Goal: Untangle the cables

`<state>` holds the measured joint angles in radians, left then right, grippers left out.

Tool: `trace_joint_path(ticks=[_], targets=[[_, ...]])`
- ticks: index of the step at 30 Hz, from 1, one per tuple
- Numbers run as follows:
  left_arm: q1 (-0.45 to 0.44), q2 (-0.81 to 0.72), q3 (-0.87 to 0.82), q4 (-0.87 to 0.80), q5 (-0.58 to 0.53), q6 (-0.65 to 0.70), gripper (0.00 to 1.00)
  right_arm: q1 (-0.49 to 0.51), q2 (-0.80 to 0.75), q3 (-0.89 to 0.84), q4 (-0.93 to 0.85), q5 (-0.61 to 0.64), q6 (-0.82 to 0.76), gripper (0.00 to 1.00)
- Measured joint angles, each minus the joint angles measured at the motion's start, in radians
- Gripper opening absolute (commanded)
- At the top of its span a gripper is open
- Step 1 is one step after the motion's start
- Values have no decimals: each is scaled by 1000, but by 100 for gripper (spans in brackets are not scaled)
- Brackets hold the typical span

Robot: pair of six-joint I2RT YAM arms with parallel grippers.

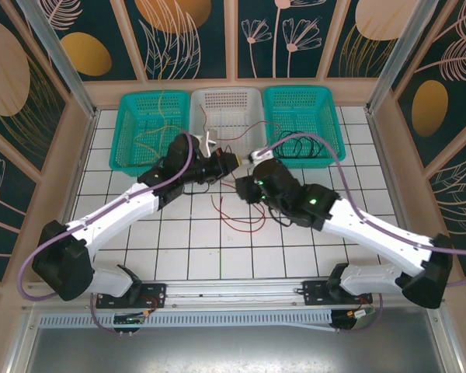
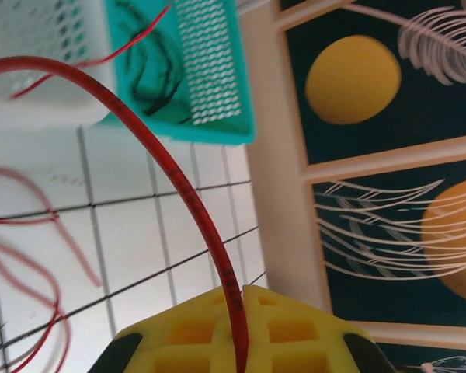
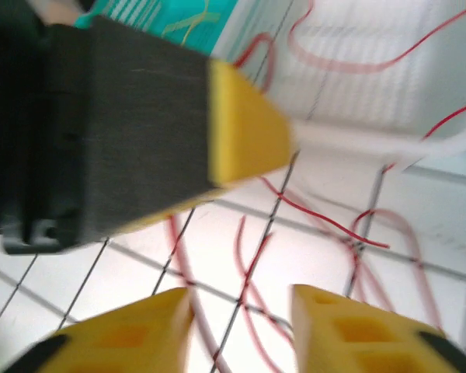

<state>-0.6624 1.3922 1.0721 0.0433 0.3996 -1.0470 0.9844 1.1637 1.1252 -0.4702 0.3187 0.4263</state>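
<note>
My left gripper holds the red cable. Next it will move away from my base over the white basket (image 2: 39, 101) and let go of the cable there.
My left gripper (image 1: 231, 159) is shut on a red cable (image 2: 163, 159), which arches up from between its yellow fingers (image 2: 295, 326) toward the white basket (image 2: 39, 101). More red cable (image 1: 241, 214) lies in loose loops on the tiled table. My right gripper (image 3: 239, 299) hovers open over these red loops (image 3: 326, 221) with nothing between its fingers. It sits just below and right of the left gripper (image 3: 241, 128). Yellow cables (image 1: 159, 128) lie in the left teal basket. Black cables (image 1: 307, 148) lie in the right teal basket.
Three baskets stand in a row at the back: teal (image 1: 132, 132), white (image 1: 227, 105) and teal (image 1: 326, 105). A red strand (image 1: 217, 128) hangs over the white basket's front. Wooden-framed walls close the table on both sides. Purple arm cables (image 1: 326, 155) arc above the arms.
</note>
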Motion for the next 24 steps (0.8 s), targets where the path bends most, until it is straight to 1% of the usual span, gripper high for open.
trace_joint_path(ticks=[5,7,10,13,17,21,24], targets=[[0,0,162,-86,-8,72,0,-162,-155,55,-69,129,26,51],[0,9,238,-143,-16,116,0,-195,-204,54,-85,156,32,52],[2,76,430,-246,-53,203,0,-199,-233,44,-95,163,47,51],[17,182,640,-326,-101,282,0,-199,-222,16,-98,159,71,49],[61,365,927,-449,-172,368,0,-197,-179,-38,-107,141,102,49],[104,577,1206,-574,-229,432,0,-186,-172,-77,-111,124,132,49],[129,671,1281,-625,-267,460,1,-170,-172,-85,-110,119,150,49]])
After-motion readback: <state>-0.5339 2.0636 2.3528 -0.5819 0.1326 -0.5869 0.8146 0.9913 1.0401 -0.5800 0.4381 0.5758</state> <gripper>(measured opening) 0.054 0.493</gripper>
